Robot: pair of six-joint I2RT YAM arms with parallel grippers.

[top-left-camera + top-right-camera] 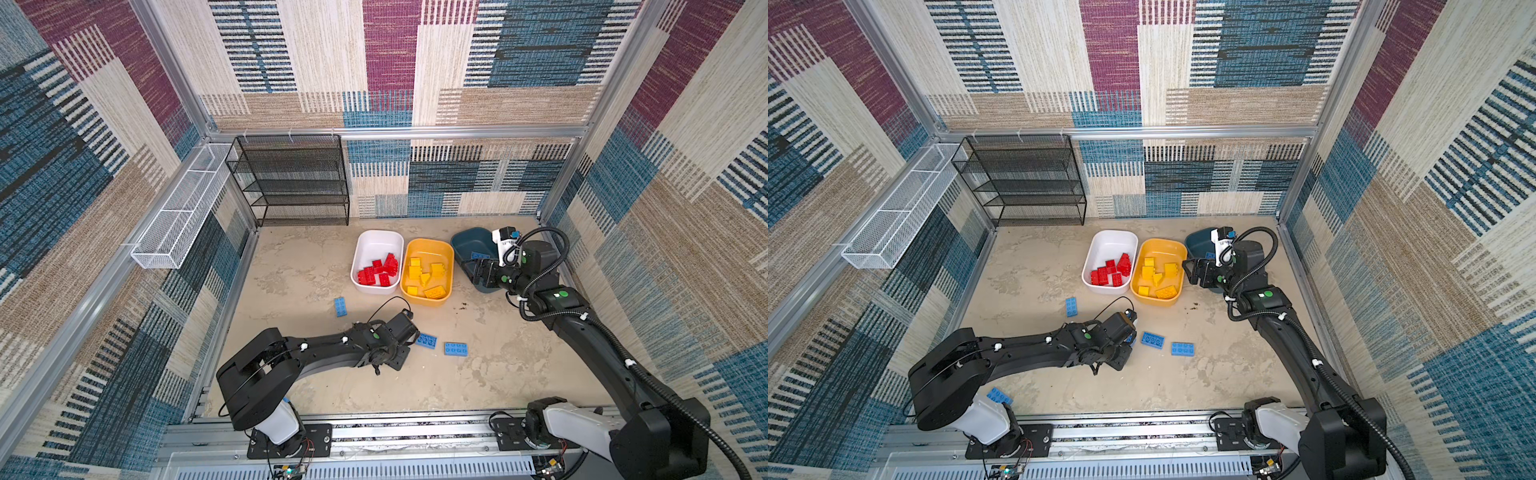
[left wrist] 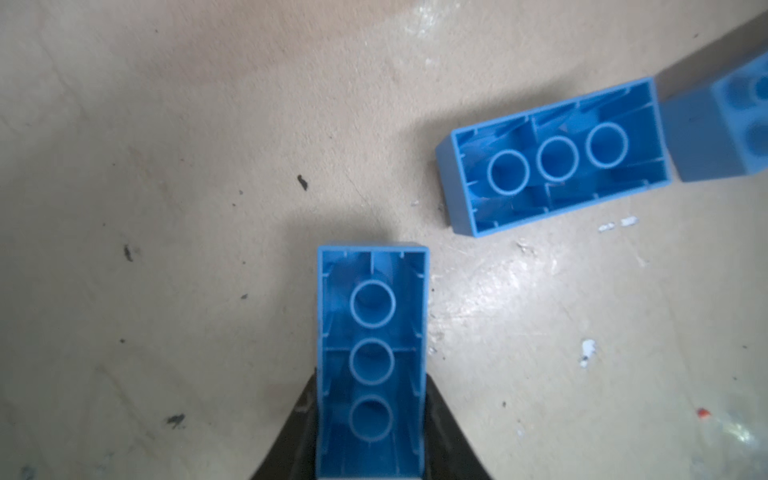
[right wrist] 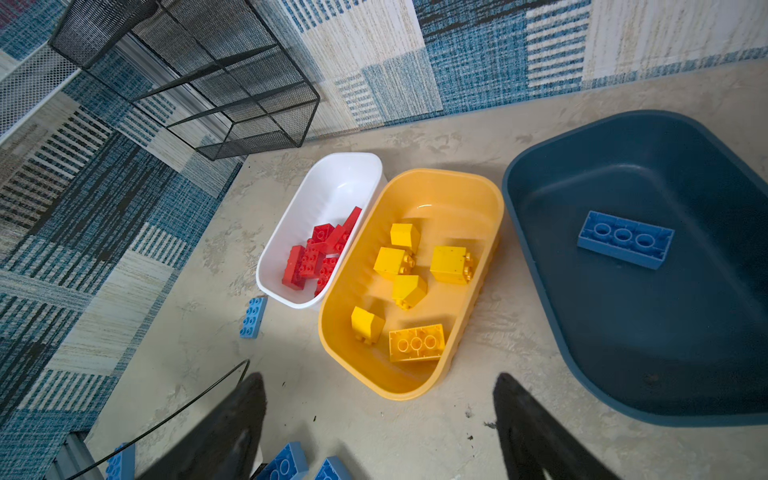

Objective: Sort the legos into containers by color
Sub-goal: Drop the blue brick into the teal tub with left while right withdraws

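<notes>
Next, the left gripper lifts up, reaches outward over the teal container (image 1: 470, 249) beside the yellow container and releases the lego, since the teal one holds a blue lego.
In the left wrist view my left gripper (image 2: 371, 378) is shut on a blue lego (image 2: 372, 307), whose hollow underside faces the camera. Two more blue legos (image 2: 557, 158) lie just beyond it. In a top view these lie at the left wrist (image 1: 427, 340) and further right (image 1: 456, 348); another lies apart (image 1: 340, 306). The white container (image 1: 376, 239) holds red legos (image 1: 378, 272), and the yellow container (image 1: 430, 245) holds yellow legos (image 1: 424, 276). One blue lego (image 3: 625, 239) lies in the teal container (image 3: 623, 166). My right gripper (image 3: 379, 378) is open and empty at that container's near edge (image 1: 480, 270).
A black mesh rack (image 1: 291, 178) stands against the back wall on the left. A white wire basket (image 1: 183, 208) hangs along the left wall. A further blue lego (image 1: 999, 395) lies by the left arm's base. Metal rails (image 1: 374, 432) run along the front edge.
</notes>
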